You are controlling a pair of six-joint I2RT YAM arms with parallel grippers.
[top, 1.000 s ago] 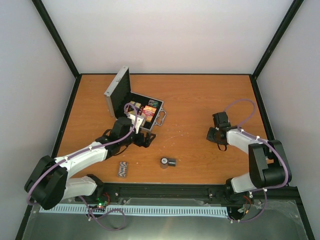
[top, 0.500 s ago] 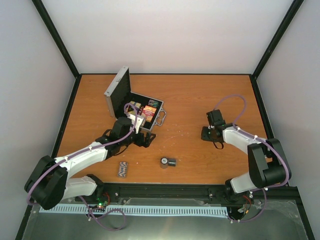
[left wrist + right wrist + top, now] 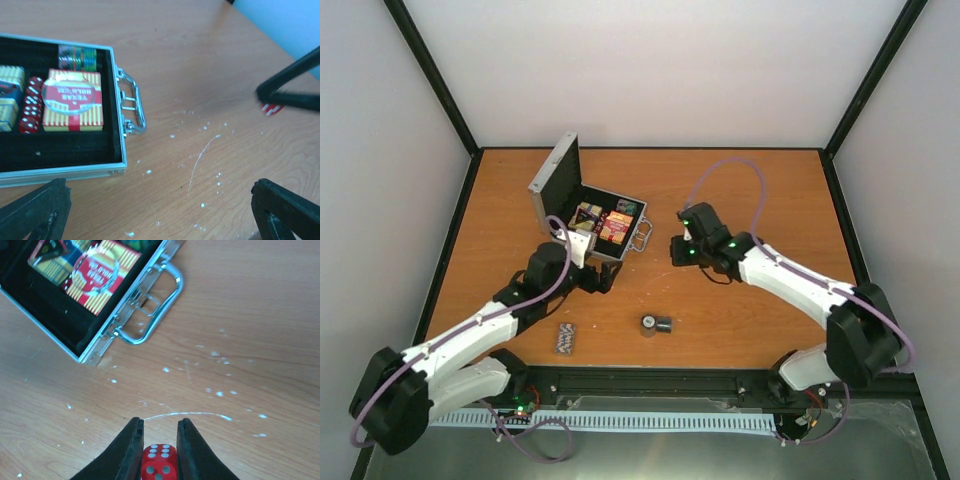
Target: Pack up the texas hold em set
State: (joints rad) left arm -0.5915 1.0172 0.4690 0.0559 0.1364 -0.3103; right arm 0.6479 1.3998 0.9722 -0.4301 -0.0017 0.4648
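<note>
Next, my left gripper goes down and to the right in the top view beside the white scratch to close on the red die, still outside the case.
The silver case (image 3: 556,172) lies open at the back left, its lid upright. In the left wrist view the case (image 3: 60,172) holds a red-and-yellow striped card box (image 3: 72,107) with a clear round button on it, red dice (image 3: 30,105) and striped chips (image 3: 76,57). My right gripper (image 3: 678,250) is shut on a red die (image 3: 159,463) and holds it above the table right of the case handle (image 3: 155,310); it shows from its wrist (image 3: 160,422). My left gripper (image 3: 602,280) is open and empty in front of the case, its fingers (image 3: 35,210) wide apart.
A short stack of striped chips (image 3: 565,338) lies on the table near the front left. A small dark round piece (image 3: 655,324) lies at the front centre. White scuffs mark the wood (image 3: 200,155). Black frame posts and white walls surround the table.
My right arm has swung left across the table with the die, from the right side to just right of the case handle. My left arm has drawn back a little.
</note>
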